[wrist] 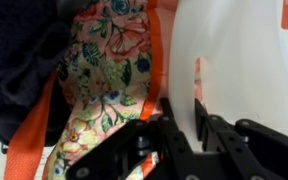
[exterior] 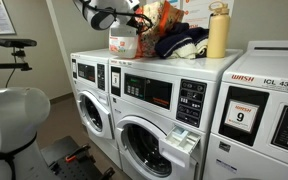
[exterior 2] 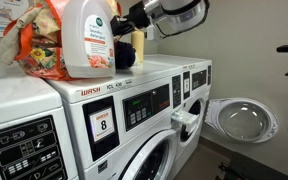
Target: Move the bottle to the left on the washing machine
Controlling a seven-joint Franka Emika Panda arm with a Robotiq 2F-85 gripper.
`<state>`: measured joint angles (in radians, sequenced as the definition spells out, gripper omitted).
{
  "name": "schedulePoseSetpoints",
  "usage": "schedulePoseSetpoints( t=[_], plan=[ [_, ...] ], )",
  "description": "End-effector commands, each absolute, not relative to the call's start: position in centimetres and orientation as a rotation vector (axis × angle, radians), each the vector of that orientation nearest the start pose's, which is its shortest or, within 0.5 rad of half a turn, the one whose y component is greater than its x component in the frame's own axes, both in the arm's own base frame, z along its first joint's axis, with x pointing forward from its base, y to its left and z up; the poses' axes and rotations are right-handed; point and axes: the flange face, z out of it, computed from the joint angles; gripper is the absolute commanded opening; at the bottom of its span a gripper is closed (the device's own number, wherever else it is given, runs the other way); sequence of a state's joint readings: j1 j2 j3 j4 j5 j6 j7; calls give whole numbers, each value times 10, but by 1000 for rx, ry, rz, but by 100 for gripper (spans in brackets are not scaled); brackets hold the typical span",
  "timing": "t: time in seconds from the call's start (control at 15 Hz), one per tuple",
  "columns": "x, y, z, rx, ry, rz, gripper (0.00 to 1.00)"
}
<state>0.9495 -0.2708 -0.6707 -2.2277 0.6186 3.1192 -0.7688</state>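
Observation:
My gripper eases the jug outward from the washing machine's front edge and releases its handle next, since the washing machine's top (exterior 2: 68, 80) beside the floral orange bag lies outward of my gripper.
The bottle (exterior: 122, 43), a squat white jug with an orange-red label, stands on top of the washing machine (exterior: 149, 95) near its left edge. In an exterior view it looms large (exterior 2: 87, 40) on that machine (exterior 2: 134, 100). My gripper (exterior: 112, 19) comes in from above and beside it and is shut on the jug's white handle. The wrist view shows my black fingers (wrist: 181, 118) on either side of the handle strip, with the jug's body (wrist: 239, 60) at right. I cannot tell whether the jug's base still touches the top.
A floral orange bag (exterior: 160, 18) (wrist: 109, 70) and dark cloth (exterior: 180, 43) lie right behind the jug. A slim yellow bottle (exterior: 217, 30) stands further along. The unit with the 9 sign (exterior: 264, 110) adjoins. An open washer door (exterior 2: 242, 118) juts out.

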Motion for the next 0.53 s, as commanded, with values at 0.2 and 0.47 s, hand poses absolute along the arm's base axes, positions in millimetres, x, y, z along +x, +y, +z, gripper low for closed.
schedulePoseSetpoints(
  t=[0.2, 0.47],
  plan=[
    [548, 69, 596, -2400, -300, -1707, 6],
    [550, 68, 597, -2390, -293, -1756, 49]
  ],
)
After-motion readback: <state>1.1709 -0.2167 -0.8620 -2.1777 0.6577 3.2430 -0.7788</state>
